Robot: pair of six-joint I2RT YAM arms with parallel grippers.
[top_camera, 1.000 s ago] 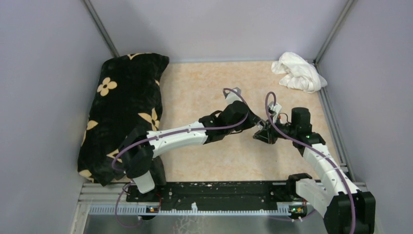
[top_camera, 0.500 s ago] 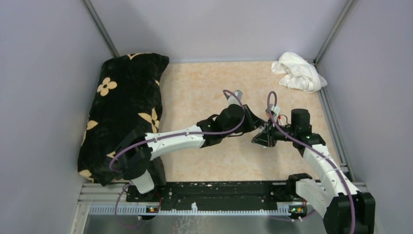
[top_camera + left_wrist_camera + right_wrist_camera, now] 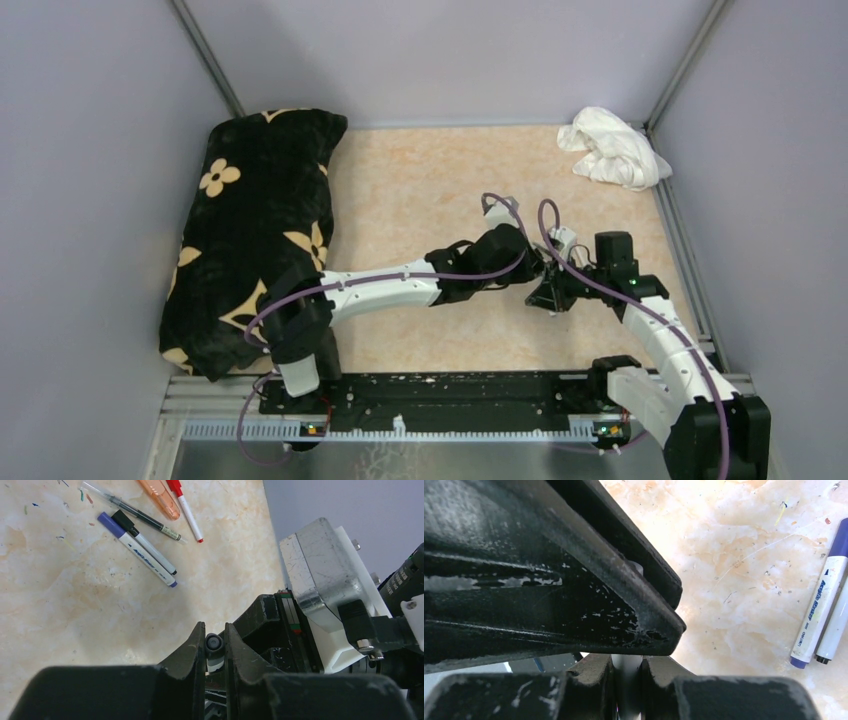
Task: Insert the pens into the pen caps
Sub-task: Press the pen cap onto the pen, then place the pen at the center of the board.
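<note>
My right gripper will move down and to the right in its wrist view, to the bare tabletop (image 3: 794, 592) beside the blue marker, and let go of the pen there.
In the left wrist view my left gripper (image 3: 214, 631) is shut on a dark grey pen cap (image 3: 214, 643), seen end-on, with a pale barrel just below it. My right gripper (image 3: 626, 662) is shut on that grey-white pen (image 3: 626, 677). From above, both grippers (image 3: 541, 282) meet tip to tip over the table's middle right. How far the pen sits inside the cap is hidden. On the table lie a blue-capped marker (image 3: 136, 548), a black-capped marker (image 3: 145, 542), a thin clear pen (image 3: 135, 512), an orange highlighter (image 3: 160, 497) and a red pen (image 3: 186, 507).
A black cushion with cream flowers (image 3: 255, 230) fills the left side of the table. A crumpled white cloth (image 3: 612, 148) lies in the far right corner. Grey walls close in the sides and back. The blue marker (image 3: 819, 615) lies behind the right gripper's fingertips.
My left arm has reached further right and nearer, keeping its gripper tight against the right gripper. The right gripper has shifted about as far. Both grips are unchanged.
</note>
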